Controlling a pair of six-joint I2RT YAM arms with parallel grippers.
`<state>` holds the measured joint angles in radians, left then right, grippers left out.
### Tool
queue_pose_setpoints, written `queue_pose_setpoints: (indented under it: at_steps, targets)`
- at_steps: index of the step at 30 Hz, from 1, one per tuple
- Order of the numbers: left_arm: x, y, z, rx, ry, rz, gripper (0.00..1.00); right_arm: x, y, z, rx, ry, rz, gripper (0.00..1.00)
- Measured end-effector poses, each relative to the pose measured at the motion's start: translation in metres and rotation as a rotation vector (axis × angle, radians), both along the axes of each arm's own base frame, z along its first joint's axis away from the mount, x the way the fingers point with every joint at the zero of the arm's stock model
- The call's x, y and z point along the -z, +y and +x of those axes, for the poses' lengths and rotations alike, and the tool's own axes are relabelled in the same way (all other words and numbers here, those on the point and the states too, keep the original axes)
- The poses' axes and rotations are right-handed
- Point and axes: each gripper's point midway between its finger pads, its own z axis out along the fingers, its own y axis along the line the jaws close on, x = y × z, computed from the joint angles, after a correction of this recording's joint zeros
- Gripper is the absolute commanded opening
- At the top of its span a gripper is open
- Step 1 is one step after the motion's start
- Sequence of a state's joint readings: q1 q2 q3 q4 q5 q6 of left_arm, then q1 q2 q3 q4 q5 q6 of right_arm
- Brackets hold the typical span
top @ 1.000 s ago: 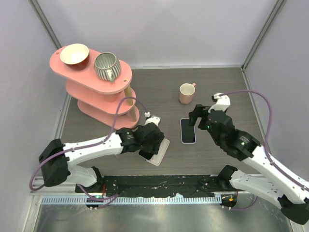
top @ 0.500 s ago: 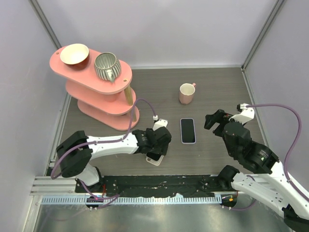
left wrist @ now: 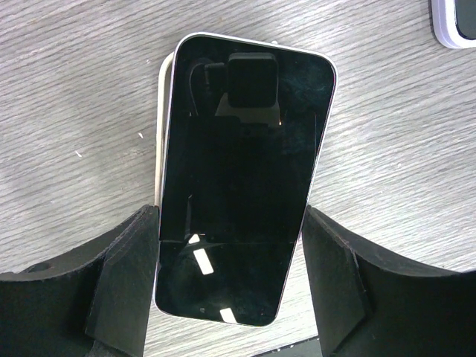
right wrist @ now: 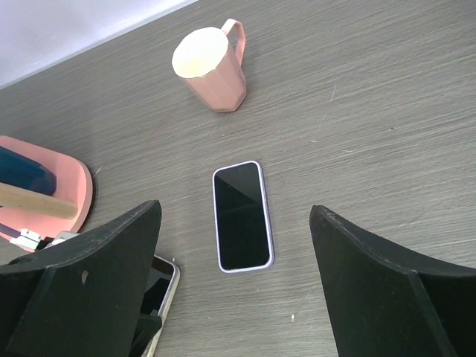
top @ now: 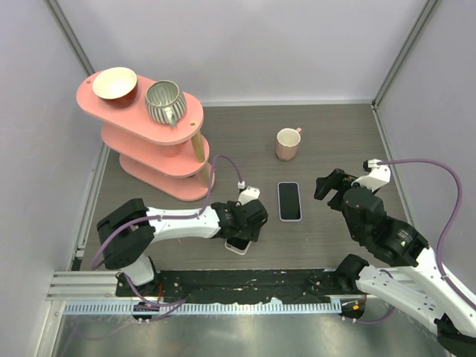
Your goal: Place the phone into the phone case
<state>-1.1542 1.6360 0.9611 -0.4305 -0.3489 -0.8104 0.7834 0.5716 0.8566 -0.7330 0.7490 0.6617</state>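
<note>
My left gripper needs to move back a little toward the table's front edge first, so that the phone stays on the cream case [top: 239, 245].
A black-screened phone [left wrist: 242, 178] lies on a cream phone case [left wrist: 159, 134], and only the case's left rim shows beside it. My left gripper [left wrist: 230, 217] is shut on the phone's near end, a finger against each long edge. From above, only a sliver of the phone [top: 236, 242] shows under that gripper, near the table's front. My right gripper [right wrist: 234, 212] hangs open and empty above the table, to the right of a second phone in a lilac case [right wrist: 242, 217] that lies flat mid-table [top: 289, 201].
A pink mug [top: 288, 143] stands behind the lilac-cased phone. A pink three-tier shelf [top: 95, 100] at the back left carries a bowl [top: 114, 82] and a ribbed grey pot [top: 164, 102]. Walls close in the left, back and right sides.
My right arm has pulled back to the right, away from the lilac-cased phone. My left gripper has carried the phone right and nearer over the case, covering more of the case.
</note>
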Motion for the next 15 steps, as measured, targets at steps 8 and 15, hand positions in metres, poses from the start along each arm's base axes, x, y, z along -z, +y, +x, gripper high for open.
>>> queue_pose_setpoints:
  at_steps: [8, 15]
  targets:
    - [-0.0002, -0.0012, -0.0014, 0.000, -0.006, 0.000, 0.19, 0.0009, 0.0006, 0.0001, -0.002, 0.004, -0.002, 0.87]
    - [-0.0003, -0.0034, -0.0054, 0.002, -0.005, -0.004, 0.28, 0.0048, 0.0037, 0.0018, -0.008, 0.020, -0.014, 0.87]
